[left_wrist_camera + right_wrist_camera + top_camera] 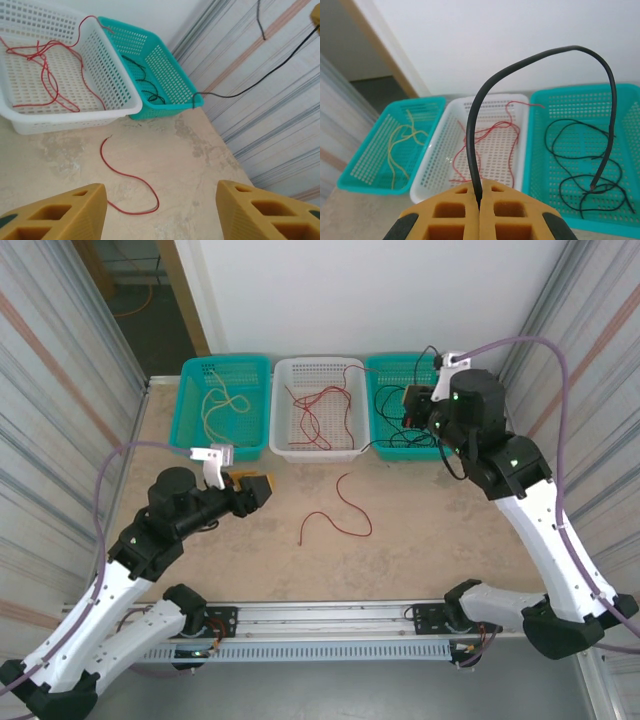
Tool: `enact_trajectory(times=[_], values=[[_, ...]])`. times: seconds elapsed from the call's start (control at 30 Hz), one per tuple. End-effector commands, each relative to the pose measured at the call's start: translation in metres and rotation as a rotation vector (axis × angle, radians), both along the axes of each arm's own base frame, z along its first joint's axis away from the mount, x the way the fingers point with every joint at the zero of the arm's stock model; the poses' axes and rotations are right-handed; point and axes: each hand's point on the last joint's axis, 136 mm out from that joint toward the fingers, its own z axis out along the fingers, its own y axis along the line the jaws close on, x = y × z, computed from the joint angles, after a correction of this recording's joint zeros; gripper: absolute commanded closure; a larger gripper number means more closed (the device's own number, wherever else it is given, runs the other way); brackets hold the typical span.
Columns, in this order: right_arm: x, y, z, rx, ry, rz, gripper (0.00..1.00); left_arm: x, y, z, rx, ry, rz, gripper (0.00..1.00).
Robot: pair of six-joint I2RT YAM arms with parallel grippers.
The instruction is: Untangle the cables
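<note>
My right gripper holds the black cable, which still trails over the teal basket's near corner. It will carry the cable outward toward the teal basket's far rim (408,357) (585,88) and release it.
One loose red cable (340,508) lies curled on the table, and the left wrist view has this red cable (127,175) just ahead of the fingers. My left gripper (256,488) hovers left of it, open (160,215) and holding nothing. My right gripper (416,400) is over the right teal basket (400,358), shut (480,197) on a black cable (540,55) that arcs up and hangs down into that basket. This black cable (250,85) also trails over the basket's near corner. More black cables (570,150) lie inside.
A white basket (318,452) in the middle holds red cables (490,135). The left teal basket (226,360) holds yellow cables (400,140). Striped curtains close both sides. All three baskets line the far edge of the table.
</note>
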Motion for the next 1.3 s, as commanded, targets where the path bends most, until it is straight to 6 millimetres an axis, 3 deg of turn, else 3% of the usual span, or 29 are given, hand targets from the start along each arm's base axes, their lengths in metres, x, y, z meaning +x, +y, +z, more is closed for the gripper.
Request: enact_trajectory(times=[0.0, 0.2, 0.4, 0.5, 0.67, 0.87, 1.1, 1.13, 1.27], values=[[0.008, -0.012, 0.003, 0.057, 0.050, -0.016, 1.00, -0.001, 0.007, -0.020, 0.054, 0.048, 0.018, 0.36], [0.042, -0.031, -0.016, 0.052, 0.153, -0.065, 1.00, 0.001, 0.013, -0.043, 0.136, 0.130, 0.054, 0.36], [0.072, -0.053, -0.011, 0.041, 0.166, -0.119, 1.00, 0.001, 0.008, -0.055, 0.134, 0.171, 0.036, 0.38], [0.087, -0.060, -0.005, 0.073, 0.178, -0.118, 1.00, 0.002, 0.007, -0.064, 0.152, 0.190, 0.032, 0.48], [0.114, -0.064, -0.008, 0.097, 0.204, -0.116, 1.00, 0.006, 0.010, -0.071, 0.177, 0.198, 0.050, 0.52], [0.155, -0.066, -0.037, 0.084, 0.293, -0.111, 1.00, 0.006, 0.011, -0.082, 0.201, 0.223, 0.052, 0.54], [0.182, -0.067, -0.083, 0.055, 0.417, -0.133, 0.46, 0.006, 0.012, -0.098, 0.241, 0.268, 0.057, 0.54], [0.183, -0.067, -0.088, 0.052, 0.429, -0.138, 0.42, 0.006, 0.012, -0.101, 0.246, 0.276, 0.058, 0.54], [0.177, -0.064, -0.089, 0.048, 0.433, -0.129, 0.45, 0.009, 0.011, -0.118, 0.270, 0.305, 0.059, 0.52]])
